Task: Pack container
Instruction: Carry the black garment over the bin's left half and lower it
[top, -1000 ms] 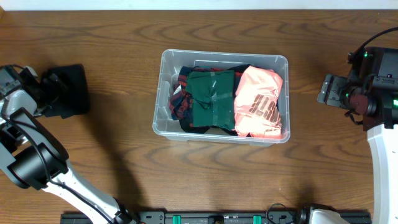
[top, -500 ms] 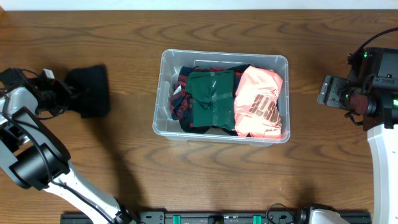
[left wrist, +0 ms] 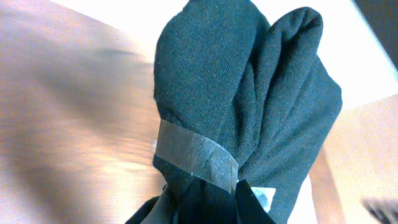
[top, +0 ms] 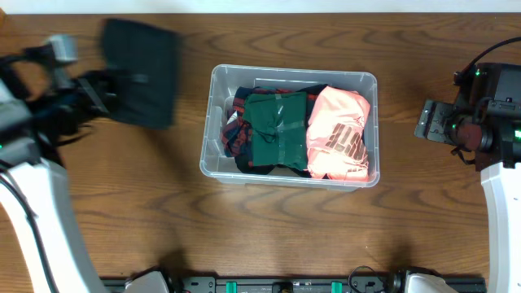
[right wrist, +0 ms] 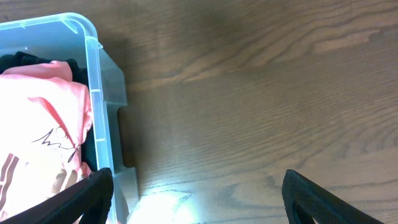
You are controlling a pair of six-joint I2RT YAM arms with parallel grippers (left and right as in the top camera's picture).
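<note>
I will next carry the dark garment across to the container with my left gripper, then lower it onto the plaid garment beside the green one.
The clear container stands mid-table, holding a folded green garment, a pink garment and a plaid one. My left gripper is shut on a dark folded garment and holds it in the air to the left of the container. In the left wrist view that dark garment, bound by a strip of clear tape, fills the frame above my left gripper. My right gripper hangs open to the right of the container with nothing in it. Its wrist view shows the container's corner and my right gripper over bare wood.
The brown wooden table runs to a pale strip along the far edge. A black rail lies along the near edge between the two arm bases. The right arm's white link stands at the right edge.
My left gripper shut on the dark garment at the far left, lifted it off the table and carried it up and right toward the container. The right arm stayed put.
</note>
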